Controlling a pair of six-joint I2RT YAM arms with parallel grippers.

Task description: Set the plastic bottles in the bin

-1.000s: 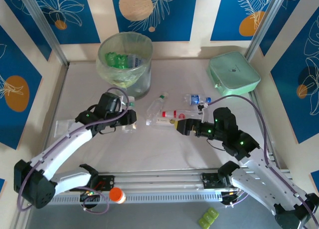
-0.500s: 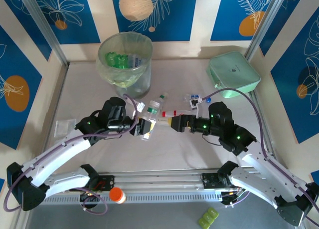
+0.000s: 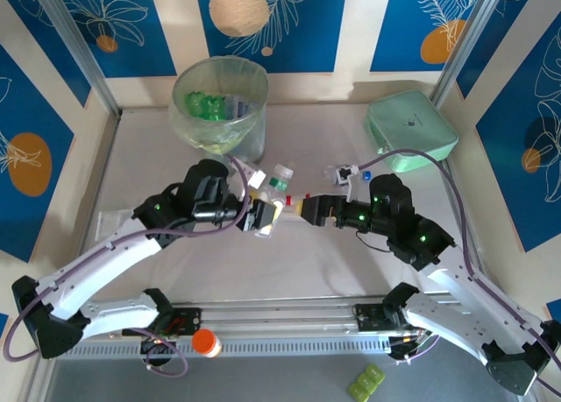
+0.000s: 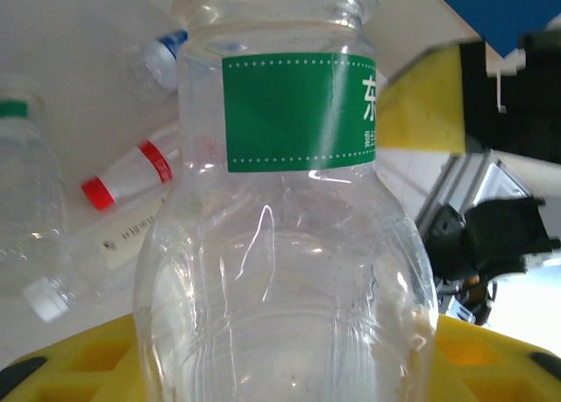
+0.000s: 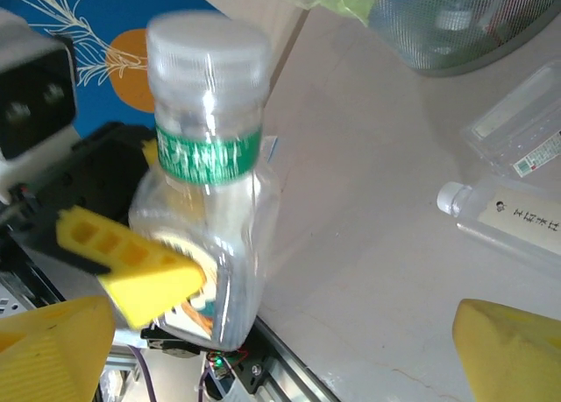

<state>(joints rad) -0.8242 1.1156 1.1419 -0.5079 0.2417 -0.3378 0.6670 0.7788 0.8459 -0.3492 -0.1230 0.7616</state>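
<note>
The clear bottle goes up and outward past the bin's tall rim next, and my left gripper releases it, since the bin's opening [image 3: 220,97] is outward of my left gripper.
My left gripper [image 3: 259,212] is shut on a clear plastic bottle [image 3: 268,218] with a green label band [image 4: 298,113]. It holds the bottle above the middle of the table, yellow fingers [image 4: 74,358] on either side of its body. The same bottle [image 5: 210,183] shows a white cap in the right wrist view. My right gripper [image 3: 308,208] stands open just right of it, holding nothing. More bottles lie on the table: a red-capped one [image 4: 131,172], a blue-capped one [image 3: 346,172] and a white-capped one [image 5: 513,216]. The bin [image 3: 219,113] stands at the back left with several bottles inside.
A mint-green rounded case [image 3: 410,130] lies at the back right. A flat clear packet [image 3: 114,220] rests near the left wall. An orange cap [image 3: 204,342] sits by the rail below the table's front edge.
My left arm has swung right toward the table's middle, carrying the green-label bottle with it. The right gripper has edged slightly left and stays open.
</note>
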